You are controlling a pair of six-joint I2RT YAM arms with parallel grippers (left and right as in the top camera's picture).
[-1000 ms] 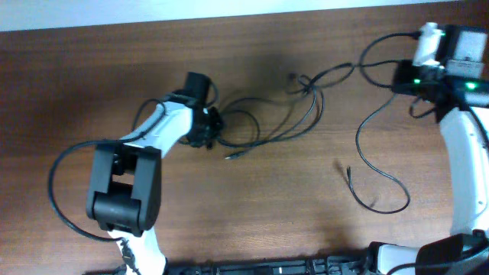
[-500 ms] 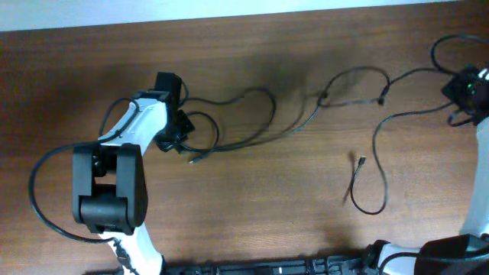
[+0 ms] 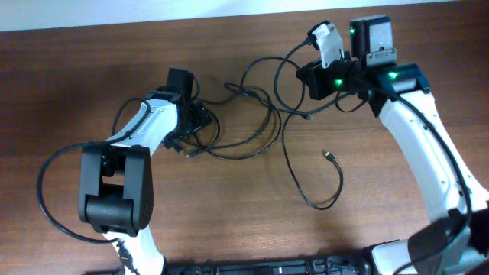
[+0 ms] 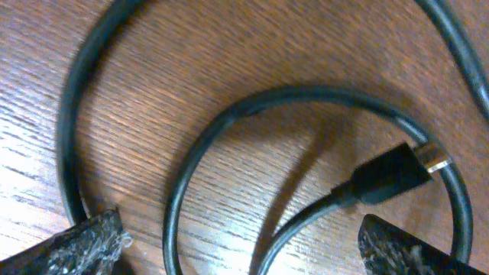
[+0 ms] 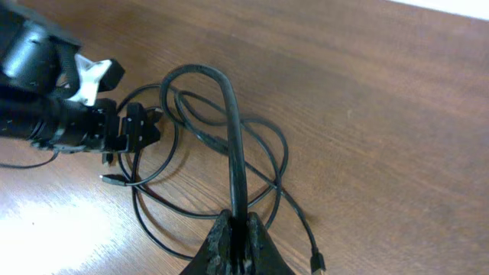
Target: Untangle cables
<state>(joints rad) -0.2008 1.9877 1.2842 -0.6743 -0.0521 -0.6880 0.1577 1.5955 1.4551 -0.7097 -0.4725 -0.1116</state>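
My right gripper will next pull away, then lower and release on bare wood by the plug [image 3: 325,139], which lies below it, since its cable curves into the tangle.
Several thin black cables [image 3: 248,90] lie in loose overlapping loops mid-table between my two grippers. My left gripper [image 3: 195,134] stands open low over the wood, its fingers [image 4: 84,241] wide apart. A cable loop [image 4: 229,122] and a silver-tipped plug [image 4: 393,174] lie between them, unheld. My right gripper [image 5: 238,233] is shut on one cable [image 5: 233,137], which rises from the jaws and arcs down into the tangle. In the overhead view, the right gripper [image 3: 307,82] hangs at the tangle's right side.
A free cable end with a small plug [image 3: 329,155] lies right of centre, its cord curling into a loop [image 3: 321,205] toward the front. Thicker arm wires [image 3: 46,191] loop beside the left arm. The left gripper [image 5: 126,130] shows in the right wrist view.
My left gripper has opened and let go of its cable. The right arm swung in from the far right toward the centre with its cable, bunching the loops closer together.
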